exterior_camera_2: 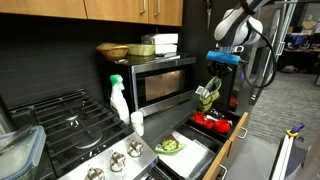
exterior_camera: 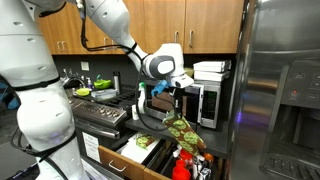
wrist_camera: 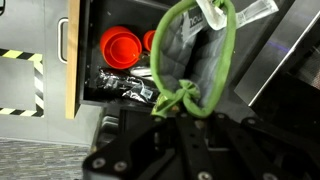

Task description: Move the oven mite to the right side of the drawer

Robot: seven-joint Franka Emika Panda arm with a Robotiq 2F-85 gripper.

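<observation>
Next, my gripper moves down and slightly back over the red bowls in the open drawer, then releases the green loop, because the oven mite still hangs above them.
The green and brown oven mite hangs from my gripper above the open drawer. In an exterior view the mite dangles below my gripper, over the drawer's red items. In the wrist view my gripper is shut on the mite's green loop, with the grey-green cloth hanging beyond it over the drawer.
Red bowls and black utensils lie in the drawer. A microwave stands on the counter, with a spray bottle and stove beside it. A steel fridge stands next to the drawer.
</observation>
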